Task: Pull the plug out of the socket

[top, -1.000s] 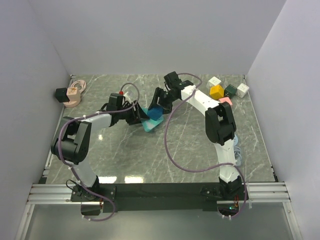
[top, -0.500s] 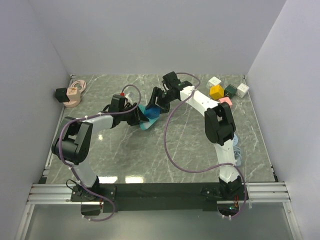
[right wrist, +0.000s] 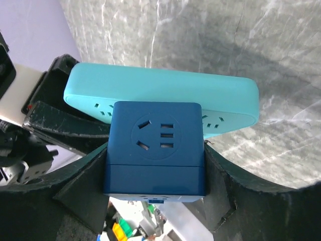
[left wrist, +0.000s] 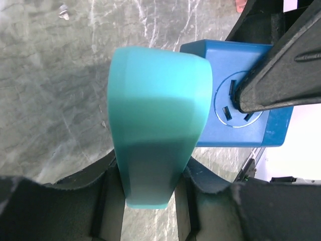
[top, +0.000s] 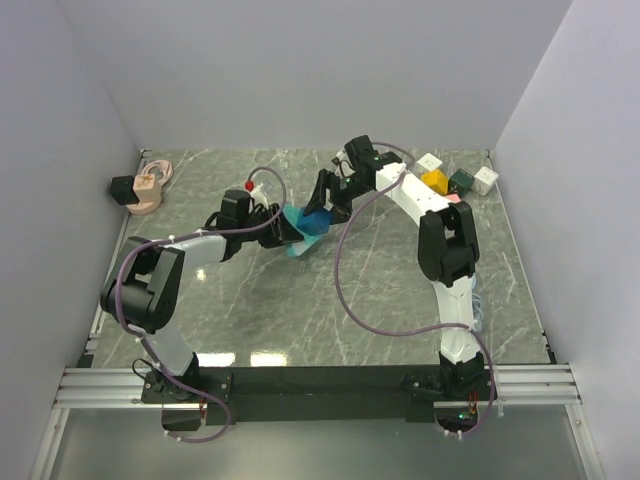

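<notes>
I will next pull my right gripper away from the clamped socket strip and bring the plug down onto the clear tabletop below it, to its right in the top view.
A turquoise socket strip (top: pixel 296 228) is held in the air above the table's middle, with a dark blue cube plug (top: pixel 317 221) seated on its face. My left gripper (top: pixel 285 232) is shut on the socket strip (left wrist: pixel 150 125), clamping its end from both sides. My right gripper (top: pixel 326 205) is shut on the blue cube plug (right wrist: pixel 154 150), its fingers (right wrist: pixel 80 191) against the cube's two sides. In the right wrist view the strip (right wrist: pixel 165 95) lies just behind the cube. In the left wrist view the cube (left wrist: pixel 241 95) sits to the right of the strip.
Several cube adapters, white (top: pixel 429 164), yellow (top: pixel 434 183), dark green (top: pixel 461 181) and white (top: pixel 485 180), stand at the back right. A pink piece (top: pixel 452 200) lies beside them. A black cube (top: pixel 122 190) and a beige socket with coiled cord (top: pixel 148 183) sit at the back left.
Both grippers have lifted the strip and cube and carried them slightly right and toward the back. The right arm's wrist has swung right. Both grips hold.
</notes>
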Motion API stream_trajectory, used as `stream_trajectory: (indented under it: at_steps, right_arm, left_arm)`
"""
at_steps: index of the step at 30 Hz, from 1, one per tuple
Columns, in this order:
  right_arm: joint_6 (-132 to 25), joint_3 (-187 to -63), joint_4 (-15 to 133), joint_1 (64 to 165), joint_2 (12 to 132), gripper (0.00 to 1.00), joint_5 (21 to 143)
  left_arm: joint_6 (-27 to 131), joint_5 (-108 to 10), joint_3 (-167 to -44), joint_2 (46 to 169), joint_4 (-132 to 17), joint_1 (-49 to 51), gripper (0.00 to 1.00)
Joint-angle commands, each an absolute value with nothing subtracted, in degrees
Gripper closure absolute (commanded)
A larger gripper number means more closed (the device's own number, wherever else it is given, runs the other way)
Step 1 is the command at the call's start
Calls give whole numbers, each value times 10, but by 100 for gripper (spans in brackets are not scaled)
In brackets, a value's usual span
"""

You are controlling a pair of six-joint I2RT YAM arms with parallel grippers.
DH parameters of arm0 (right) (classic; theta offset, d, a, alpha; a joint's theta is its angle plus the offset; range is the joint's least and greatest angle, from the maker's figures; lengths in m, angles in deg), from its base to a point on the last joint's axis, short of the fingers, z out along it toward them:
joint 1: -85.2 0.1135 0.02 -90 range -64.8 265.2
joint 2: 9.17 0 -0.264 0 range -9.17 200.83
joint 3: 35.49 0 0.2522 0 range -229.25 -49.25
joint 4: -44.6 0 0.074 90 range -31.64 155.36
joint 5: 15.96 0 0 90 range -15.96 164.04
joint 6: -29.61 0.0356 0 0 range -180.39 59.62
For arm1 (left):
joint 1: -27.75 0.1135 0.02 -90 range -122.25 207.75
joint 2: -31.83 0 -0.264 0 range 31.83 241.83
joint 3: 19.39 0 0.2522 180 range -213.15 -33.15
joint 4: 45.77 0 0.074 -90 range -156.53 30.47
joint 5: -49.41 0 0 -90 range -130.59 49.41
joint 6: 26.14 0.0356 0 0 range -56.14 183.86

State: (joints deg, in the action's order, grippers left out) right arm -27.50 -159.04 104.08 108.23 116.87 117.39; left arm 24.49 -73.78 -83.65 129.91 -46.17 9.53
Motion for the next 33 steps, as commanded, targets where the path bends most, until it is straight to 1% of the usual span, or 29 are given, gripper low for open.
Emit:
stream_trajectory:
  at_steps: [1, 2, 3, 4, 5, 6, 8, 10, 11, 13, 14, 15, 16, 19, 21, 22, 23, 24, 25, 26, 28, 29, 33]
  right_arm:
    - [-261, -1567, 1004, 1057, 1095, 100, 1174]
    - [-231, -1530, 961, 1092, 1078, 100, 1143]
    - [-173, -1465, 923, 1111, 1050, 100, 1124]
    - [-152, -1445, 882, 1130, 1042, 100, 1106]
    - [-129, -1430, 873, 1148, 1037, 100, 1083]
    - [-123, -1420, 872, 1172, 1032, 100, 1076]
    - [-118, -1407, 862, 1178, 1026, 100, 1085]
    - [-141, -1418, 905, 1161, 1019, 100, 1086]
    - [-178, -1428, 924, 1148, 1019, 100, 1094]
    - [-222, -1474, 1005, 1093, 1025, 100, 1135]
    - [-271, -1488, 1030, 1074, 1027, 100, 1147]
    - [-297, -1527, 1062, 1052, 1034, 100, 1164]
    - [-319, -1544, 1113, 1011, 1034, 100, 1167]
    - [-391, -1591, 1175, 967, 1046, 100, 1178]
    - [-396, -1582, 1176, 960, 1038, 100, 1169]
    - [-384, -1568, 1159, 959, 1027, 100, 1107]
    - [-359, -1549, 1145, 959, 1014, 100, 1076]
    - [-346, -1498, 1129, 958, 980, 100, 1040]
    - [-332, -1473, 1112, 957, 965, 100, 1001]
    - [-310, -1425, 1107, 953, 949, 100, 923]
    - [-287, -1377, 1100, 946, 906, 100, 858]
    - [-266, -1330, 1097, 944, 892, 100, 809]
    - [-233, -1233, 1089, 937, 832, 100, 742]
  left_arm:
    - [226, -647, -810, 1305, -526, 148, 100]
    - [222, -649, -817, 1309, -525, 148, 100]
    - [215, -653, -829, 1311, -524, 147, 100]
    - [211, -656, -837, 1311, -527, 148, 100]
    - [209, -656, -845, 1311, -530, 148, 100]
    - [209, -656, -863, 1311, -535, 148, 100]
    - [212, -653, -879, 1307, -551, 148, 100]
    - [218, -650, -898, 1304, -568, 149, 100]
    - [223, -650, -902, 1304, -572, 150, 100]
    - [224, -654, -903, 1302, -572, 155, 100]
    - [224, -657, -900, 1298, -570, 158, 100]
    - [224, -662, -894, 1297, -570, 160, 100]
    - [225, -663, -890, 1296, -568, 165, 100]
    - [233, -667, -880, 1299, -570, 169, 100]
    - [235, -677, -879, 1304, -572, 174, 100]
    - [235, -679, -879, 1305, -572, 176, 100]
    - [234, -682, -879, 1301, -571, 176, 100]
    - [233, -685, -880, 1298, -570, 176, 100]
    - [231, -693, -881, 1294, -563, 176, 100]
    - [227, -696, -883, 1289, -561, 176, 100]
    - [227, -699, -896, 1287, -569, 176, 100]
    - [223, -706, -900, 1287, -572, 176, 100]
    - [223, -721, -922, 1283, -575, 176, 100]
